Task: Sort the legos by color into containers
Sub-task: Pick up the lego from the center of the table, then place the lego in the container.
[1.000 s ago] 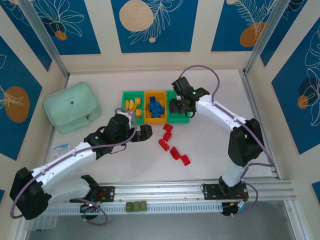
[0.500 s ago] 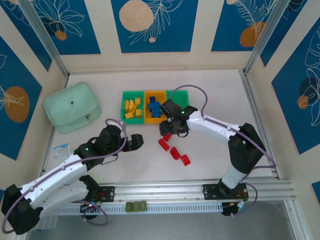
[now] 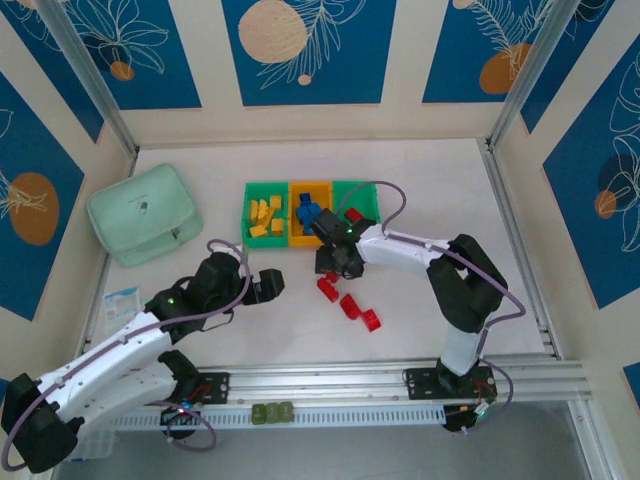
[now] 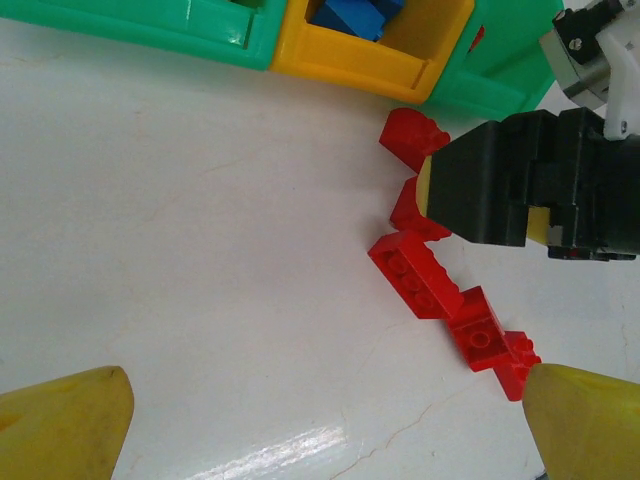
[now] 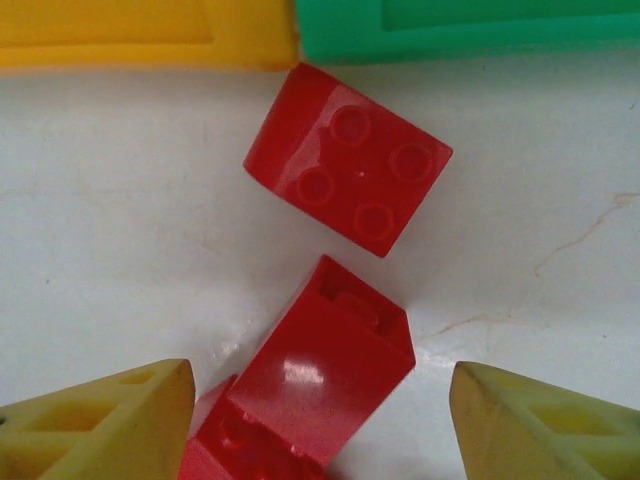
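Note:
The right gripper moves down next and closes its fingers on the sides of the tipped red brick (image 5: pixel 320 385), which lies below it, between the open fingers.
The three joined bins (image 3: pixel 340 186) stand mid-table: yellow legos (image 3: pixel 264 214) in the left green one, blue legos (image 3: pixel 307 213) in the orange one, a red lego (image 3: pixel 353 215) in the right green one. Several red legos (image 3: pixel 350 305) lie on the table in front. My right gripper (image 3: pixel 330 266) is open, low over the nearest ones; in the right wrist view a tipped red brick (image 5: pixel 320 385) lies between its fingers (image 5: pixel 100 420), apart from both, with a studded red brick (image 5: pixel 350 170) beyond. My left gripper (image 3: pixel 275 285) is open and empty, left of the red row (image 4: pixel 415 275).
A pale mint rounded box (image 3: pixel 143 213) sits at the left. Small olive blocks (image 3: pixel 272 411) rest on the metal rail at the near edge. A small card (image 3: pixel 120 297) lies by the left wall. Bare table stretches to the right of the bins.
My right gripper came down from over the right green bin to the red bricks on the table. My left arm drew back toward the near left, then held still.

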`<state>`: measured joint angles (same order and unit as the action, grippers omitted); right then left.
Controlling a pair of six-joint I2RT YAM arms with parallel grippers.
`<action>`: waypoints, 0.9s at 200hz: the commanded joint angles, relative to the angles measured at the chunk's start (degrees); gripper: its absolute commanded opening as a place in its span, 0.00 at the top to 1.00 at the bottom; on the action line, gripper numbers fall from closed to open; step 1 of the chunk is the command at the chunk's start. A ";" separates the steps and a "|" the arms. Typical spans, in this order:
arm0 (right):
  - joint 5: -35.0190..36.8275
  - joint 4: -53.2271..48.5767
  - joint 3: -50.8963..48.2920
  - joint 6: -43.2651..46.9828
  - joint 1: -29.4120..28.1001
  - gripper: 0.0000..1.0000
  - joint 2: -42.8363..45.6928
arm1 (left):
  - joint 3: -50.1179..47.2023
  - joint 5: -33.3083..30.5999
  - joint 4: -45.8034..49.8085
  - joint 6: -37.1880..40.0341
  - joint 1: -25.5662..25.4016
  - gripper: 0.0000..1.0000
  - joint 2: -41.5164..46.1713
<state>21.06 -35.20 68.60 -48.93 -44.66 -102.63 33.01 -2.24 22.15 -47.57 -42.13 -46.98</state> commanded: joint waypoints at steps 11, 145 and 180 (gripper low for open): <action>1.08 0.72 0.11 -4.59 0.02 0.37 -2.34 | -0.80 -1.19 1.53 -0.15 0.29 0.01 0.05; 2.67 1.54 -4.78 -2.45 0.04 0.69 0.77 | -0.30 -0.62 0.38 0.00 0.40 0.01 -1.69; 3.62 0.82 -5.38 0.53 0.02 0.76 3.87 | 0.95 -0.13 1.03 0.27 0.38 0.01 -2.32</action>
<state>22.81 -33.23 63.96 -50.59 -44.62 -102.83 32.88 -2.20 22.33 -47.55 -42.13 -48.90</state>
